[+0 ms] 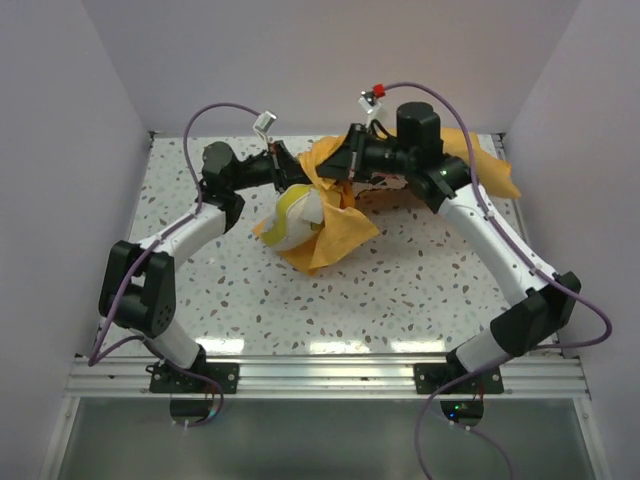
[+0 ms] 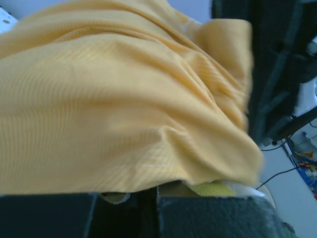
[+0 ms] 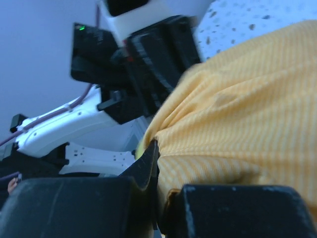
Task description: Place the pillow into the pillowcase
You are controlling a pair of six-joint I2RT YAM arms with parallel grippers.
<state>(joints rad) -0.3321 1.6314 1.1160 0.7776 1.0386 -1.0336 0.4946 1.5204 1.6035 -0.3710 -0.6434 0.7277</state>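
My left gripper should next move back and down over the white pillow point(image 1: 292, 222) and let go of the fold of pillowcase, because the pillow is below it, toward my base.
The orange pillowcase point(image 1: 340, 235) hangs bunched from my grippers over the middle back of the table, with more of it spread behind my right arm point(image 1: 480, 160). Out of its left side pokes the white pillow point(image 1: 292, 222), showing its yellow-green strip. My left gripper point(image 1: 288, 172) and right gripper point(image 1: 333, 165) meet above the bundle, close together. In the left wrist view orange cloth point(image 2: 124, 99) fills the frame, my left gripper point(image 2: 157, 196) is shut on its edge, and the pillow's strip point(image 2: 213, 189) peeks beneath. In the right wrist view my right gripper point(image 3: 161, 186) is shut on orange cloth point(image 3: 237, 124).
The speckled table point(image 1: 420, 290) is walled in pale panels on three sides. A metal rail point(image 1: 330, 375) with both arm bases runs along the near edge. The left arm point(image 3: 64, 129) stands close in front of the right wrist camera.
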